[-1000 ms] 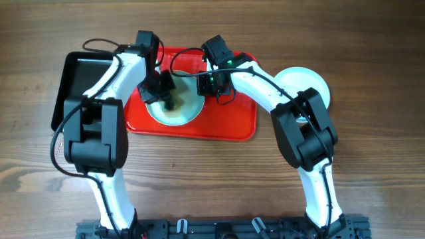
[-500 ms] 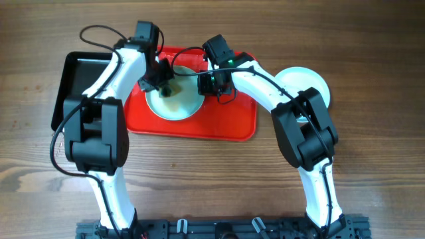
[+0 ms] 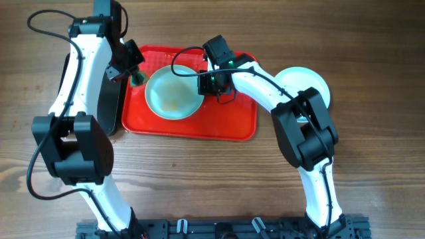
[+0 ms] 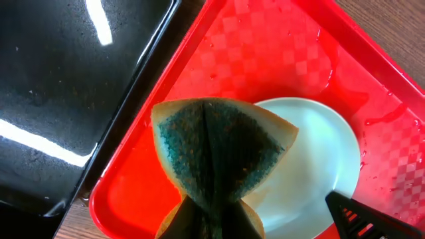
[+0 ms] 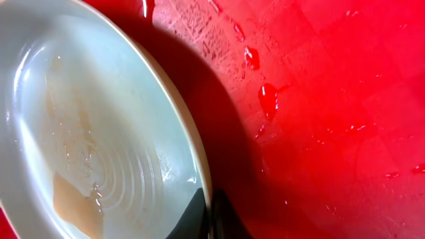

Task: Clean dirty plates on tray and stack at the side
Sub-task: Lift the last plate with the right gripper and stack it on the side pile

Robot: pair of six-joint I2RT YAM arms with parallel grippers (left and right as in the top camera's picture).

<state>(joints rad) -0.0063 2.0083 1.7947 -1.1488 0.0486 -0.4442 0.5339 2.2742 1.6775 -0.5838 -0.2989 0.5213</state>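
Observation:
The stacked plates stand right of my right gripper in the overhead view, so next my right gripper should lift this plate, carry it over them and release its rim.
A pale mint-white plate (image 3: 174, 93) with an orange-brown smear near its centre lies on the red tray (image 3: 226, 123); it also shows in the left wrist view (image 4: 319, 166) and the right wrist view (image 5: 86, 133). My right gripper (image 3: 204, 81) is shut on this plate's right rim (image 5: 207, 211). My left gripper (image 3: 136, 78) is shut on a folded green-and-yellow sponge (image 4: 219, 149) over the tray's (image 4: 265, 53) left end, beside the plate. Other plates (image 3: 305, 83) are stacked on the table right of the tray.
A black tray (image 3: 109, 99) lies left of the red tray, mostly under my left arm; in the left wrist view its glossy surface (image 4: 66, 86) is wet. Water drops lie on the red tray (image 5: 332, 99). Wooden table all around.
My left gripper has lifted the sponge off the plate and moved left to the tray's left end. The plate's smear now shows. My right gripper has not moved.

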